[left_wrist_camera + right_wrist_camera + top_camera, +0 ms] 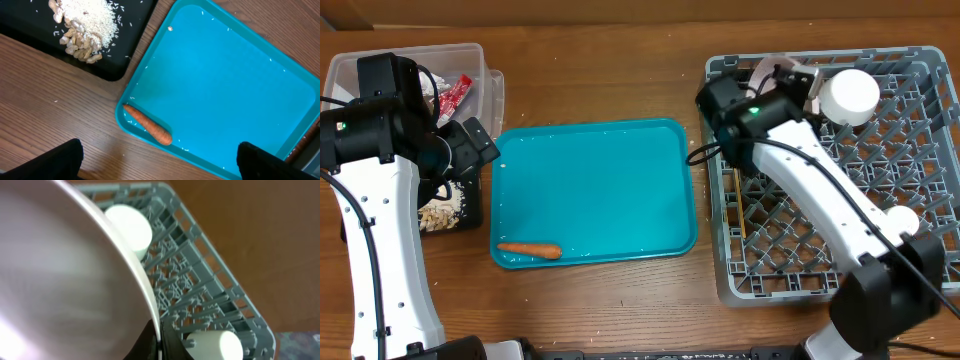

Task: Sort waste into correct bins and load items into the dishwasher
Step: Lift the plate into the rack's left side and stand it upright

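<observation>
My right gripper should next lower the pale pink plate among the dish rack's wires and let go of the plate's rim, as the plate is already on edge over the dish rack's far corner.
My right gripper [788, 84] is shut on the rim of a pale pink plate [761, 71], which it holds on edge over the back left corner of the grey dish rack [920, 150]. In the right wrist view the plate [60, 270] fills the left side, pinched between my fingers [159, 342]. Two white cups [849, 95] [901, 220] stand in the rack. My left gripper [160, 157] is open and empty by the teal tray's left edge. It is well above and behind the orange carrot [148, 131], which also shows in the overhead view [530, 250]. Rice and peanuts [85, 25] lie in the black tray [460, 215].
The clear tub [485, 60] at the back left holds a red wrapper [458, 95]. The teal tray [590, 190] lies between the bins and the rack, with scattered rice grains on it. Bare wooden table [620, 310] runs along the front.
</observation>
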Controlling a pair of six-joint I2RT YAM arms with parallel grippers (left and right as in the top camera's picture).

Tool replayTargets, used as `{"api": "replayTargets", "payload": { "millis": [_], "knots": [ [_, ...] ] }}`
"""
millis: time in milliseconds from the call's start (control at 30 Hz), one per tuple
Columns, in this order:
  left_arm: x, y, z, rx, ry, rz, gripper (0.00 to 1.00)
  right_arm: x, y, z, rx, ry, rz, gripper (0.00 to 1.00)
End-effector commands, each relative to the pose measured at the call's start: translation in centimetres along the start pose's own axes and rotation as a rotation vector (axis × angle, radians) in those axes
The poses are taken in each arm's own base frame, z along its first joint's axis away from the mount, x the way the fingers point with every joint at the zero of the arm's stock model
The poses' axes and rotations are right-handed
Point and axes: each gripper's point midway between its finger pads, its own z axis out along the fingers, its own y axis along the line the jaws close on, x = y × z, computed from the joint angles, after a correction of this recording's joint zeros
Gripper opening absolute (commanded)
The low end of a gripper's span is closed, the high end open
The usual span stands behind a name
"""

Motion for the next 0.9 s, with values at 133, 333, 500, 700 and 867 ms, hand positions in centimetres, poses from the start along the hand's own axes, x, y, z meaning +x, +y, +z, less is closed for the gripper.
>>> {"api": "replayTargets", "payload": {
  "millis": [133, 333, 500, 700, 867],
  "knots": [
    [0.0, 0.1, -0.2, 0.005, -0.008, -0.024, 1.00, 1.8, 1.8, 0.5, -0.029, 0.052, 0.020, 0.04],
    [0.1, 0.1, -0.2, 0.005, -0.007, -0.024, 1.00, 2.5, 3.7, -1.6, -0.115, 0.067, 0.003, 0.04],
    [0.1, 0.1, -0.2, 0.005, -0.007, -0.024, 1.00, 2.8, 5.7, -5.2, -0.214, 0.032, -0.035, 0.36],
    [0.1, 0.1, -0.2, 0.004, -0.006, -0.023, 1.00, 4.0, 6.2, -7.0, -0.261, 0.045, -0.084, 0.83],
    [0.1, 0.1, -0.2, 0.004, -0.006, -0.023, 1.00, 3.3, 5.0, -8.2, -0.350, 0.080, -0.006, 0.83]
  ]
}}
